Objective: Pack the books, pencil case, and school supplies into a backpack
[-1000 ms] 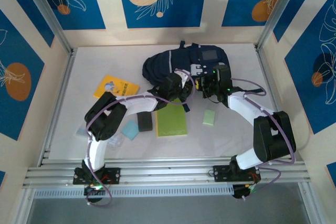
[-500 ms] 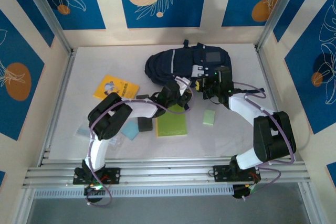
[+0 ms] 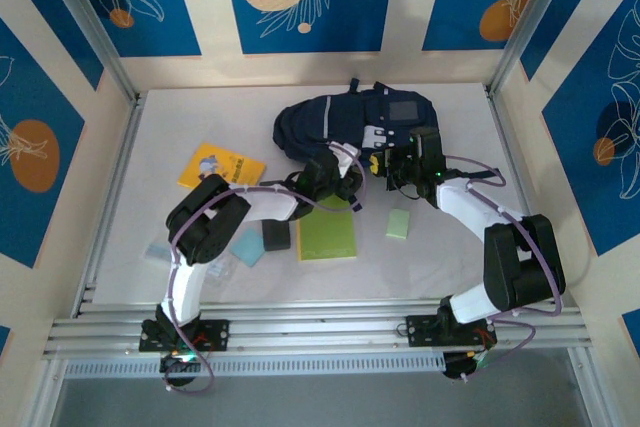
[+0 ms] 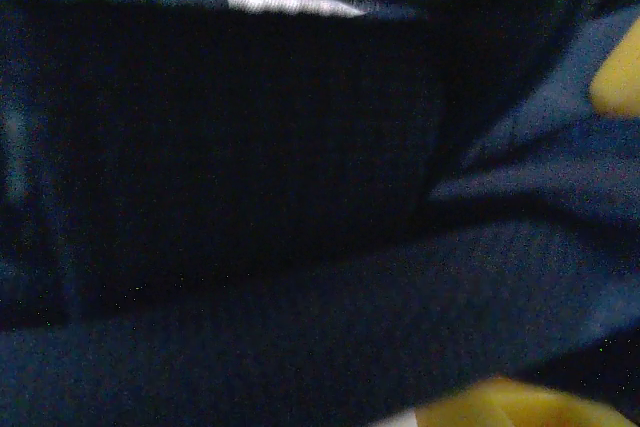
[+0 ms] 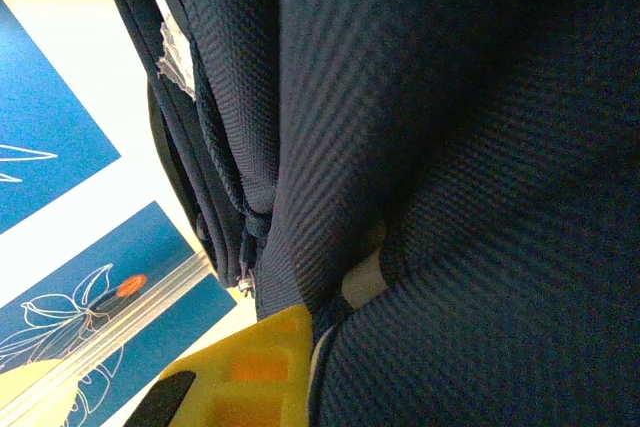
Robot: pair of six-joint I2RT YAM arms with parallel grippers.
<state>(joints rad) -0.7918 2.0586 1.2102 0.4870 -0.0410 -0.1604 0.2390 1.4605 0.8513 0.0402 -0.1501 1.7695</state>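
Observation:
The right gripper draws outward next, away from the lime-green book point(image 3: 327, 238), and releases the fold of fabric by the backpack's grey-patched end point(image 3: 416, 113), as that end lies outward of it.
The navy backpack point(image 3: 350, 119) lies at the back of the table. My right gripper point(image 3: 384, 161) is shut on a fold of its fabric point(image 5: 330, 197), with one yellow finger point(image 5: 250, 367) pressed against the cloth. My left gripper point(image 3: 340, 179) is at the backpack's near edge, its camera up against dark fabric point(image 4: 300, 197); whether its jaws are open or shut is hidden. The lime-green book point(image 3: 327, 238) lies just below it. The orange-yellow book point(image 3: 220, 167) lies to the left. The black pencil case point(image 3: 277, 235) shows partly under my left arm.
A pale green pad point(image 3: 398, 224) lies right of the green book. A light blue pad point(image 3: 247, 247) and clear plastic pieces point(image 3: 160, 247) sit at the left near my left arm. Aluminium rails point(image 3: 320, 332) run along the near edge, and panel walls surround the table.
The backpack's left side has settled flatter and shifted slightly right. My left gripper has pulled back a little toward the near edge of the bag. The right gripper holds its grip in place.

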